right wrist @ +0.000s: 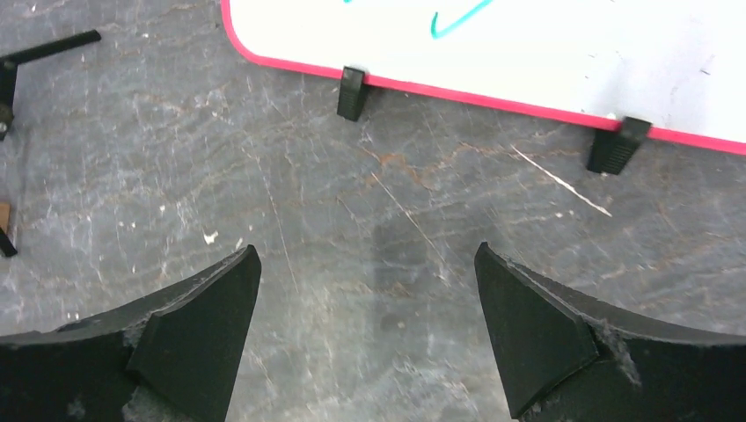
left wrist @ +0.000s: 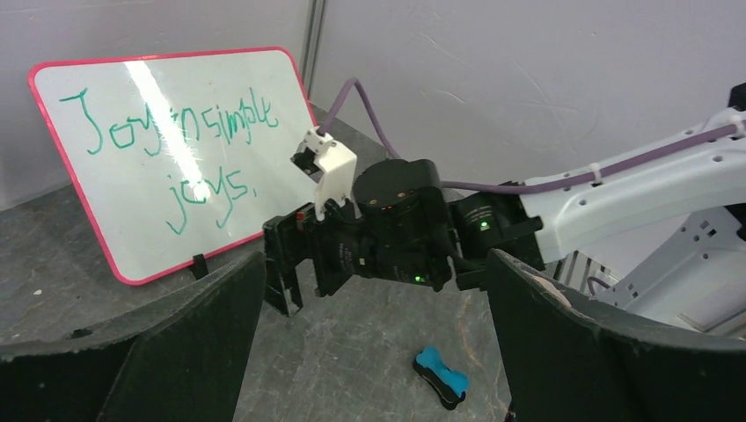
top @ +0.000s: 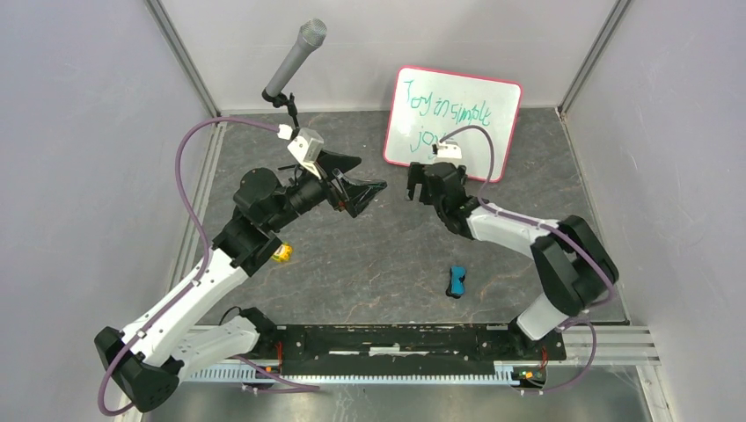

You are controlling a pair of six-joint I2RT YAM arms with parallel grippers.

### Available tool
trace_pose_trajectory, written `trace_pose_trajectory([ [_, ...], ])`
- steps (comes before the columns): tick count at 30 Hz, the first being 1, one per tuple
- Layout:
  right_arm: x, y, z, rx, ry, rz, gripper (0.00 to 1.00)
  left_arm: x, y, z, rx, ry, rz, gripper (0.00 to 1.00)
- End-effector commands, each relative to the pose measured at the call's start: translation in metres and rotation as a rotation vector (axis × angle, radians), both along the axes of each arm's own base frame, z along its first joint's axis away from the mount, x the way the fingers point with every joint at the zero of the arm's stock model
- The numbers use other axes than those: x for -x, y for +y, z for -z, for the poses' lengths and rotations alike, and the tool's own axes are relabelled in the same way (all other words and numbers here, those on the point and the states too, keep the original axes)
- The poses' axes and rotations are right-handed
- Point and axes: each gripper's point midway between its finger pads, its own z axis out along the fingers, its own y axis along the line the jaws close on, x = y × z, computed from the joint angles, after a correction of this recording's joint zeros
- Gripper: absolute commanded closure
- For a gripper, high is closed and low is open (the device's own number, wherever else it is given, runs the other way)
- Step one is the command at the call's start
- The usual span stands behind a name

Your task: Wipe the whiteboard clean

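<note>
I will move my open right gripper outward and down around the black foot on the microphone's side (right wrist: 352,96), because it sticks out clear below the board's pink edge.
The whiteboard (top: 453,123) leans upright at the back of the table, pink-framed, with green handwriting on its face; it also shows in the left wrist view (left wrist: 176,149), and its lower edge and black feet show in the right wrist view (right wrist: 528,53). My right gripper (top: 428,180) hovers just in front of the board's lower edge, open and empty (right wrist: 365,251). My left gripper (top: 369,176) hangs mid-table to the left, open and empty (left wrist: 376,264), facing the right gripper. A blue and black eraser (top: 457,281) lies on the table (left wrist: 440,376) nearer the front, apart from both grippers.
A microphone (top: 295,57) on a stand rises at the back left. A small yellow object (top: 281,254) sits by the left arm's wrist. Grey walls close in three sides, and a black rail (top: 396,338) runs along the near edge.
</note>
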Motion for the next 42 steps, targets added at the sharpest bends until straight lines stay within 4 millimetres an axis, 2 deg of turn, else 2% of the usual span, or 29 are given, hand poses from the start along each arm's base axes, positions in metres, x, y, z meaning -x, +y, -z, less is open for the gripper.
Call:
trace_pose_trajectory([
  [1, -0.032, 0.013, -0.011, -0.083, -0.033, 0.097, 0.02, 0.005, 0.004, -0.03, 0.056, -0.065, -0.006, 0.0],
  [4, -0.049, 0.024, -0.004, -0.1, -0.017, 0.115, 0.08, 0.006, 0.004, -0.032, 0.062, -0.064, 0.001, 0.0],
  [7, -0.063, 0.027, 0.01, -0.092, 0.013, 0.177, 0.16, 0.007, 0.007, -0.034, 0.066, -0.071, -0.008, 0.0],
  [15, -0.098, 0.041, 0.031, -0.073, 0.06, 0.26, 0.28, 0.009, 0.009, -0.037, 0.076, -0.072, -0.013, 0.0],
  [19, -0.101, 0.04, 0.044, -0.058, 0.094, 0.297, 0.37, 0.006, 0.01, -0.036, 0.074, -0.073, -0.028, 0.0],
  [25, -0.105, 0.033, 0.054, -0.018, 0.121, 0.344, 0.41, 0.007, 0.007, -0.035, 0.074, -0.064, -0.008, 0.0],
  [30, -0.115, 0.032, 0.059, 0.007, 0.121, 0.333, 0.52, 0.006, 0.004, -0.031, 0.072, -0.049, 0.0, 0.0],
  [34, -0.121, 0.028, 0.063, 0.04, 0.127, 0.353, 0.55, 0.007, 0.005, -0.033, 0.068, -0.062, 0.001, 0.0],
  [38, -0.127, 0.032, 0.059, 0.054, 0.11, 0.331, 0.65, 0.005, 0.007, -0.032, 0.059, -0.068, -0.016, 0.0],
  [42, -0.128, 0.035, 0.059, 0.074, 0.113, 0.292, 0.82, 0.002, 0.005, -0.028, 0.048, -0.057, -0.016, 0.0],
])
